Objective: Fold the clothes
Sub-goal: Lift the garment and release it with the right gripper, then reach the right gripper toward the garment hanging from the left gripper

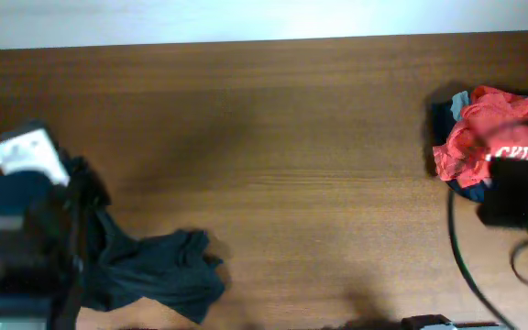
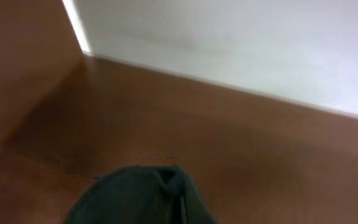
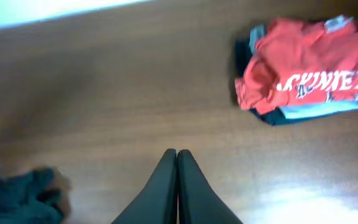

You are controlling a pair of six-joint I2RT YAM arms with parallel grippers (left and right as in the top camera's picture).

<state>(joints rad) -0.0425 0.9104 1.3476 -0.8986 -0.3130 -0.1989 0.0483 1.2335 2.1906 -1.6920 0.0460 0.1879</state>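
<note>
I will swing my right gripper to its left in the overhead view and open its empty fingers, because the black T-shirt's loose end (image 1: 180,272) (image 3: 25,196) lies far that way.
The clothes (image 1: 154,270), a black T-shirt, lie crumpled near the table's front left, with one end lifted up to my left gripper (image 1: 79,188). That gripper is shut on the fabric. In the left wrist view the dark cloth (image 2: 142,196) bunches over the jaws and hides the fingers. My right gripper (image 3: 178,153) is shut, fingertips pressed together with nothing between them, hovering over bare wood. It is far to the right of the black T-shirt (image 3: 17,196), which shows at that view's lower left corner.
A red shirt with white lettering (image 1: 484,137) lies on top of folded grey and navy garments (image 1: 452,115) at the right edge, right by the right arm (image 1: 511,197). It shows as the red shirt (image 3: 309,68) in the right wrist view. A dark cable (image 1: 456,247) curves beside that arm.
</note>
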